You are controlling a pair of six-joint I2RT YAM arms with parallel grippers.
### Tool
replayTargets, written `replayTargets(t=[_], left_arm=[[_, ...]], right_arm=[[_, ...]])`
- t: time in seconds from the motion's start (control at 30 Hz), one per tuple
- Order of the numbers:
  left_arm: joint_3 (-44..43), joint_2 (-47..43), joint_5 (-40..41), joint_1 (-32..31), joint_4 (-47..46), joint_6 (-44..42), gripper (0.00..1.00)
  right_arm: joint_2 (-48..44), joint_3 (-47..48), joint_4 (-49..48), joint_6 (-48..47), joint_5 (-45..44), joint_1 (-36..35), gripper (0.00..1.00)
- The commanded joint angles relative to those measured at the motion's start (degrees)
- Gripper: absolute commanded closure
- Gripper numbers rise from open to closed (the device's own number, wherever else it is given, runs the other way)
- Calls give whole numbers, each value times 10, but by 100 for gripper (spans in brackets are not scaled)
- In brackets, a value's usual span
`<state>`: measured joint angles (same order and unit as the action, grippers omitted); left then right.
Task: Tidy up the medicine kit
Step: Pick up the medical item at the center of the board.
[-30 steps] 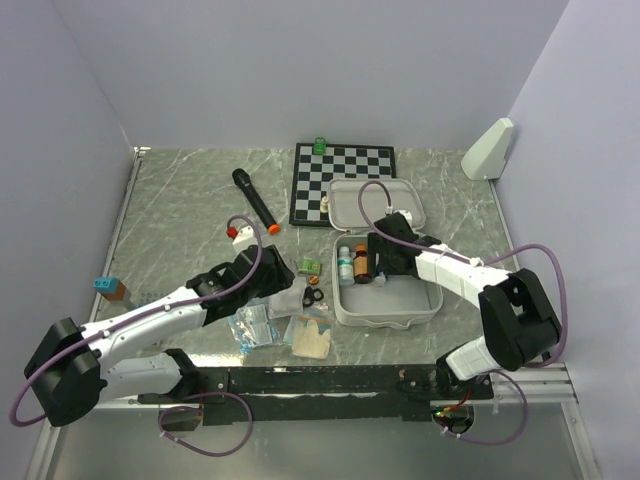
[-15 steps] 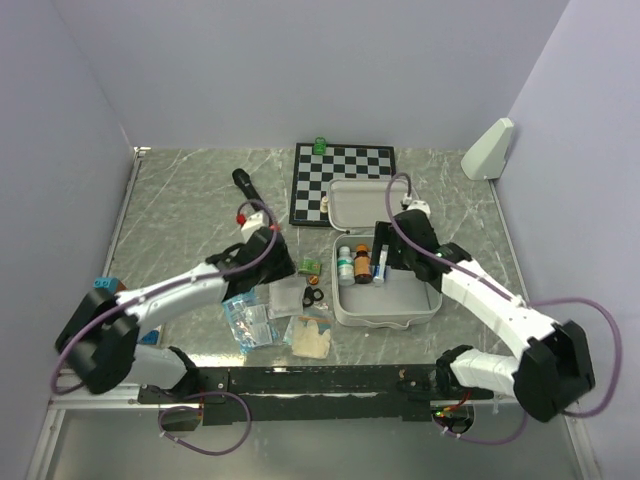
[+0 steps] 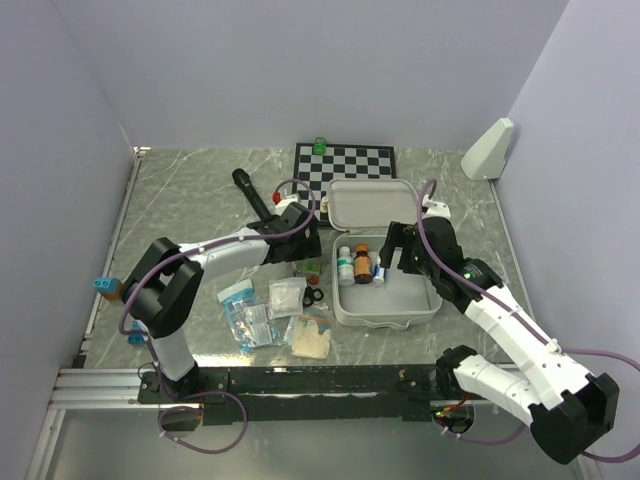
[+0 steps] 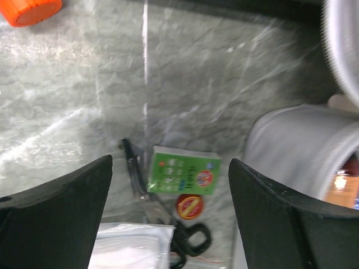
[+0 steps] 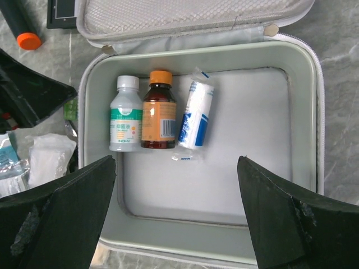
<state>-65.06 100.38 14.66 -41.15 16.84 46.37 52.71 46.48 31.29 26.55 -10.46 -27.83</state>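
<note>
The green box is below my left gripper, lengthwise between the open fingers. My left gripper should go down next until the open fingers are on either side of the short ends of the green box point(image 3: 309, 268) point(image 4: 182, 175), and then close.
The medicine kit point(image 3: 352, 312) lies open, its lid point(image 3: 372, 203) folded back toward the chessboard. In its tray point(image 5: 314, 112) a white bottle point(image 5: 125, 122), a brown bottle point(image 5: 159, 111) and a blue-and-white bandage roll point(image 5: 196, 115) lie side by side. My right gripper point(image 5: 176, 162) hovers open above the tray with nothing in it. My left gripper point(image 4: 170, 162) is open over a green box point(image 4: 182, 175), a small red tin point(image 4: 190, 206) and black-handled scissors point(image 4: 188, 238), just left of the kit's wall point(image 4: 297, 151).
A chessboard point(image 3: 343, 170) with a green piece point(image 3: 320, 145) lies behind the kit. A black microphone point(image 3: 255, 200) with an orange cap lies to the left. Plastic packets point(image 3: 262, 310) and a tan pouch point(image 3: 310, 338) sit near the front. A white wedge point(image 3: 488, 148) stands back right.
My right gripper let go of the bandage roll in the tray and drew back. My left arm swung from the packets toward the kit and its jaws opened wider.
</note>
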Motion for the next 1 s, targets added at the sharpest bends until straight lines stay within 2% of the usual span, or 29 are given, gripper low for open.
replayTargets(t=[0.0,0.1,0.33,0.5,0.83,0.97], left_arm=[[-18,10,-3,-1,12,-51,15],[-32,31,-2,-6,21,-68,20],[-53,52,17,-27,25,-95,11],[-68,75,34,-39,43,-102,12],[-88,116,78,-53,84,-110,28],[-81,101,81,-53,76,-106,42]], right_arm=[[-25,-2,8,-2,7,-4,5],[-33,-9,4,-1,15,-4,5],[-52,-39,1,16,33,-4,5],[-62,-50,5,19,37,-4,5],[-65,-46,11,18,30,-4,5],[-64,-43,12,18,29,-4,5]])
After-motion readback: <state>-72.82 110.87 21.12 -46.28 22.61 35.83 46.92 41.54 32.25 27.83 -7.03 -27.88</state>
